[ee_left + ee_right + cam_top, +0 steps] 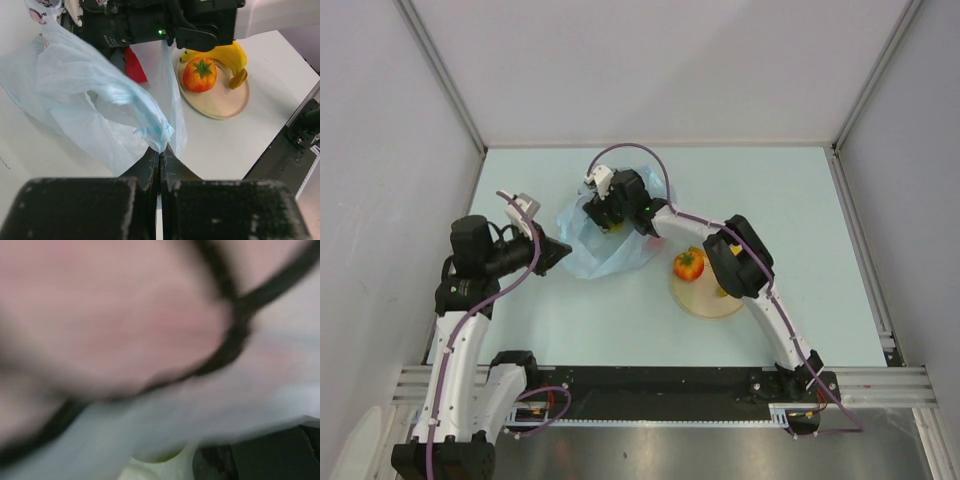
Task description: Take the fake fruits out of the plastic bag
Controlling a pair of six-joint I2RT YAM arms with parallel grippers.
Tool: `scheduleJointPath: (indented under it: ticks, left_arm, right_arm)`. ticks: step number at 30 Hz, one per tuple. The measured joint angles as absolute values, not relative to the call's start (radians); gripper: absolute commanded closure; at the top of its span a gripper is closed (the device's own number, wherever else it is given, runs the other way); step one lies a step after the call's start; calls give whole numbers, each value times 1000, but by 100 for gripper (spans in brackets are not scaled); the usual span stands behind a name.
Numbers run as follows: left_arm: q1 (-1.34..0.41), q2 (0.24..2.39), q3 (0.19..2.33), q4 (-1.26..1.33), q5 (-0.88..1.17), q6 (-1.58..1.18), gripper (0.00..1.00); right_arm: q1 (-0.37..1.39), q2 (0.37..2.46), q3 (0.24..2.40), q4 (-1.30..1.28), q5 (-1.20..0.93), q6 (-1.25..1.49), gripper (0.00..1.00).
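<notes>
The right gripper moves down into the bag's opening onto the green fruit next. The bag's near edge, pinched in my left gripper, leaves it uncovered.
The light blue plastic bag lies crumpled left of the table's middle. My left gripper is shut on its left edge, and the pinch shows in the left wrist view with the bag stretched up from it. My right gripper reaches down into the bag's mouth, its fingertips hidden by plastic. The right wrist view is blurred: pale plastic, a pinkish surface and a bit of green. An orange-red fruit and a yellow banana lie on the tan plate. A red fruit shows inside the bag.
The right arm's elbow hangs over the plate's right side. Grey walls close the table on the left, back and right. The black base rail runs along the near edge.
</notes>
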State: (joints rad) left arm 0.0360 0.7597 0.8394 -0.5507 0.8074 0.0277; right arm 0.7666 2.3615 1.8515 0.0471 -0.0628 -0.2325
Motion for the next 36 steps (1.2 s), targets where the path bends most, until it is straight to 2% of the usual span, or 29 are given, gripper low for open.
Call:
scheduleJointPath:
  ticks: [5,9,15,18,27,36]
  left_arm:
    - [36,770,839,-564,795,34,100]
    - [36,773,839,-563,777,35,100]
    - [36,775,838,-530,757,28,100]
    - [36,778,830,-489,753,24,100]
    - [36,831,826,-374,744,-20,100]
    - [36,867,826,-314,728,-30,100]
  right_arm:
    - [745,2437,1946,-57,-76,-204,0]
    - [736,2437,1945,-109,-81,-196,21]
    - [730,2395,1907,-155,-134,-192,29]
    - [729,2352,1905,-216,-184,-192,29]
    - [760,2011,1753,-336,-413,-249,27]
    - [754,1653,1470,-484,-622,-511,31]
